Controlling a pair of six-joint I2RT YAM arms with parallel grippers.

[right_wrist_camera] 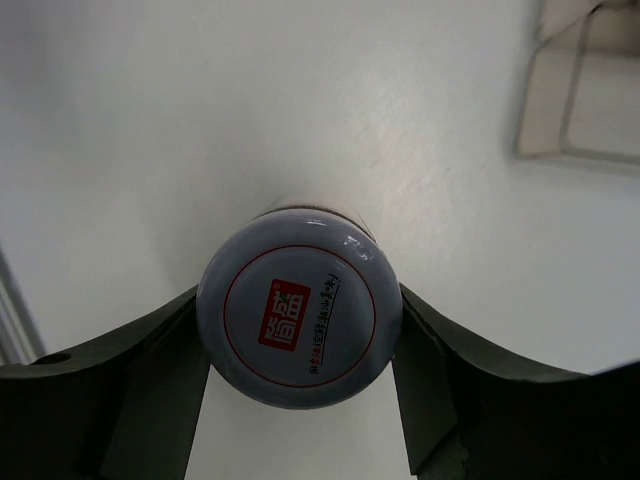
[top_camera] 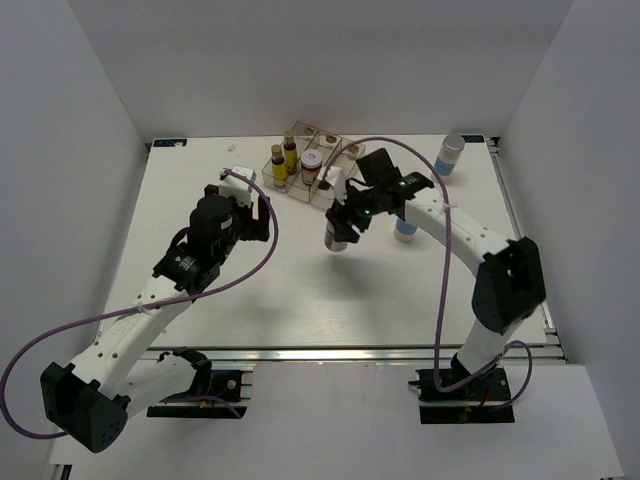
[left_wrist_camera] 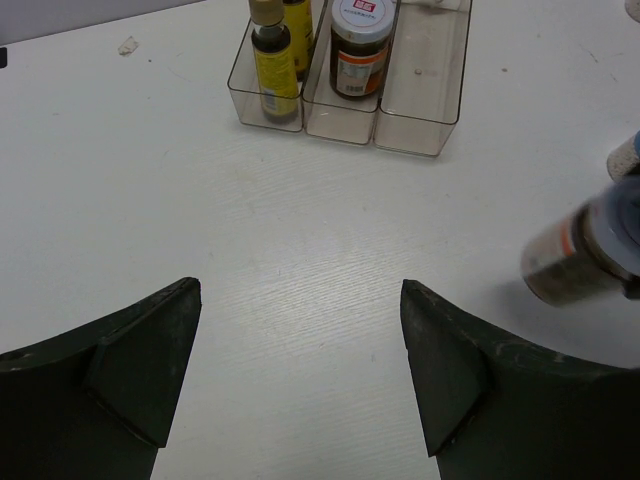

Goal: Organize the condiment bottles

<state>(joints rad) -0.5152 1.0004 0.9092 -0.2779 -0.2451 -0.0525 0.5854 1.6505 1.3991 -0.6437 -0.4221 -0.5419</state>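
The open spot is outward of my right gripper, so my right gripper will next carry the jar outward and down into the middle compartment's near end (top_camera: 304, 190) and let go of it.
My right gripper (top_camera: 343, 228) is shut on a squat brown jar (top_camera: 339, 240) with a pale lid (right_wrist_camera: 300, 318) and holds it above the table in front of the clear tray (top_camera: 330, 190). The jar also shows at the right edge of the left wrist view (left_wrist_camera: 578, 258). In the tray stand two slim yellow bottles (left_wrist_camera: 272, 70) (left_wrist_camera: 297, 28) in the left compartment and a brown jar (left_wrist_camera: 360, 48) in the middle one. The right compartment (left_wrist_camera: 425, 90) holds nothing. My left gripper (left_wrist_camera: 300, 345) is open and empty, hovering in front of the tray.
A white cylinder with a blue band (top_camera: 451, 154) stands at the back right. Another one (top_camera: 405, 229) stands beside the right arm. A small scrap (left_wrist_camera: 128, 44) lies left of the tray. White walls enclose the table.
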